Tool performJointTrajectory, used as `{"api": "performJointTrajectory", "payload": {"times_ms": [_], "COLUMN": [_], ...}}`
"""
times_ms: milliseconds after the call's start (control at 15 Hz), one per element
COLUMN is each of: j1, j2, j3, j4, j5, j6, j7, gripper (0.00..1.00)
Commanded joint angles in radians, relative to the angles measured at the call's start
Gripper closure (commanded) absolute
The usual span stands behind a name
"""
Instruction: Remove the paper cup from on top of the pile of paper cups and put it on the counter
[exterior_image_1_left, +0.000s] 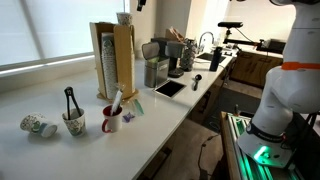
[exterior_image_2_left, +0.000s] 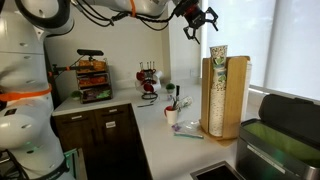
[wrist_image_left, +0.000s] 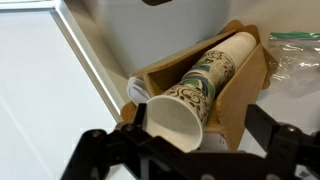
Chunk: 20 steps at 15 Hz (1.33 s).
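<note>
The top cup's opening faces up and is still below my spread fingers. My gripper will move down and toward the pile next, onto the top cup's rim (exterior_image_1_left: 123, 14) (wrist_image_left: 175, 122).
The pile of paper cups (exterior_image_1_left: 108, 62) stands in a light wooden upright frame on the white counter (exterior_image_1_left: 150, 125); it also shows in the other exterior view (exterior_image_2_left: 214, 95) and from above in the wrist view (wrist_image_left: 218, 68). The paper cup (wrist_image_left: 175, 118) sits on top of the pile with its white mouth facing the wrist camera; it shows small in both exterior views (exterior_image_1_left: 124, 18) (exterior_image_2_left: 216, 50). My gripper (exterior_image_2_left: 200, 20) is open and empty, above the pile's top. In the wrist view its dark fingers (wrist_image_left: 183, 142) spread to either side of the cup's mouth, not touching it.
On the counter stand a red mug (exterior_image_1_left: 112, 119), a patterned cup with black tongs (exterior_image_1_left: 73, 121) and a patterned cup lying on its side (exterior_image_1_left: 38, 126). A waste opening (exterior_image_1_left: 168, 88), appliances (exterior_image_1_left: 156, 68) and a sink tap (exterior_image_1_left: 205, 42) lie farther along. A window is behind.
</note>
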Motion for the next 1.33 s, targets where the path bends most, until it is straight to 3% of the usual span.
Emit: {"api": "performJointTrajectory", "payload": {"times_ms": [0,533,933,1267], "j1": [0.0,-0.018,-0.081,-0.093], "j2": [0.003,0.038,0.133,0.211], "j3": [0.001,-0.005,0.011,0.018], "j4": [0.005,0.049,0.182,0.297], "j5": [0.0,0.047,0.288,0.334], "j6": [-0.001,0.02,-0.031,-0.151], "j7": [0.0,-0.044,-0.217,-0.256], "gripper": [0.0,0.0,0.0,0.0]}}
